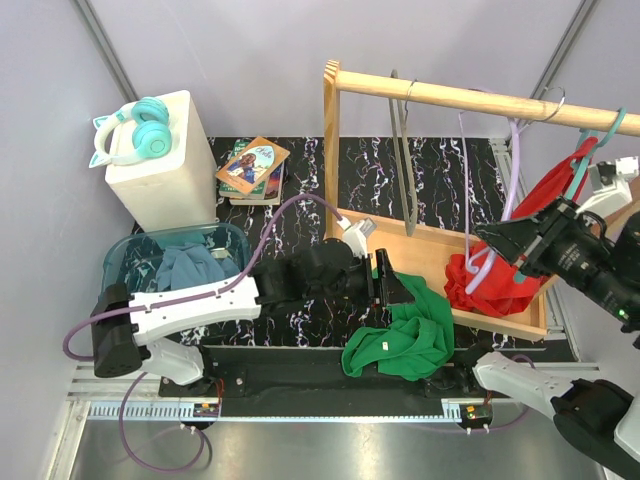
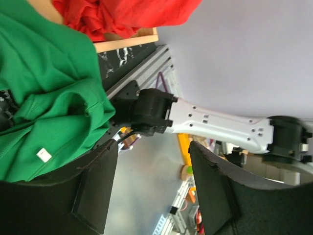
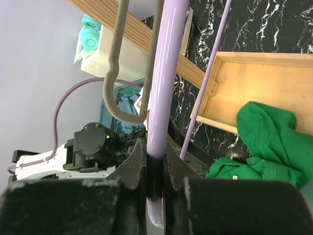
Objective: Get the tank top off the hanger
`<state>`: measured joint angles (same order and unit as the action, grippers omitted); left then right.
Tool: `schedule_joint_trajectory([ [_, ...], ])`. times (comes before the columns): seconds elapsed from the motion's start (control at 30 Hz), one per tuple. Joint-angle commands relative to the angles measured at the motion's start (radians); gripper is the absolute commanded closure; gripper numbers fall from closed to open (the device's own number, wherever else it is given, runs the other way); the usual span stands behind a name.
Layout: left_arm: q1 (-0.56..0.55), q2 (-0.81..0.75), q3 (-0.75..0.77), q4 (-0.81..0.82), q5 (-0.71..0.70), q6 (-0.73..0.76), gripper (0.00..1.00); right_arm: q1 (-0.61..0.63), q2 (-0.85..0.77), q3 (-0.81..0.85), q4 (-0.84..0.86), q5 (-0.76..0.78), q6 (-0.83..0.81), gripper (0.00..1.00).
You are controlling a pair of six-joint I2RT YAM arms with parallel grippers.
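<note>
The right gripper shifts toward the bare grey hanger and opens next, since the green tank top lies off the lavender hanger, whose hook sits on the rod.
A green tank top lies crumpled on the table at the wooden tray's near edge, off any hanger. It also shows in the left wrist view and the right wrist view. My left gripper is open and empty right beside it, its fingers wide apart. My right gripper is shut on the bare lavender hanger, whose bar runs between the jaws. A red garment lies in the tray. Another red garment hangs on a teal hanger.
A wooden rack with a rod and tray holds a bare grey hanger. A blue bin of clothes, a white box with teal headphones, and books stand at the left.
</note>
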<state>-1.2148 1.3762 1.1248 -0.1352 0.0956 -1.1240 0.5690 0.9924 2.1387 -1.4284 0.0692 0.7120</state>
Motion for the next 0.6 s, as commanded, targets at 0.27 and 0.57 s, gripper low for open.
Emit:
schedule_joint_trajectory([
  [0.27,-0.116,-0.046,0.067,-0.214,-0.170,0.219,0.36,-0.006,0.017,-0.092,-0.198,0.026,0.029,1.00],
  [0.57,-0.222,0.041,0.151,-0.285,-0.250,0.322,0.35,-0.006,-0.015,-0.120,-0.199,0.011,0.047,0.51],
])
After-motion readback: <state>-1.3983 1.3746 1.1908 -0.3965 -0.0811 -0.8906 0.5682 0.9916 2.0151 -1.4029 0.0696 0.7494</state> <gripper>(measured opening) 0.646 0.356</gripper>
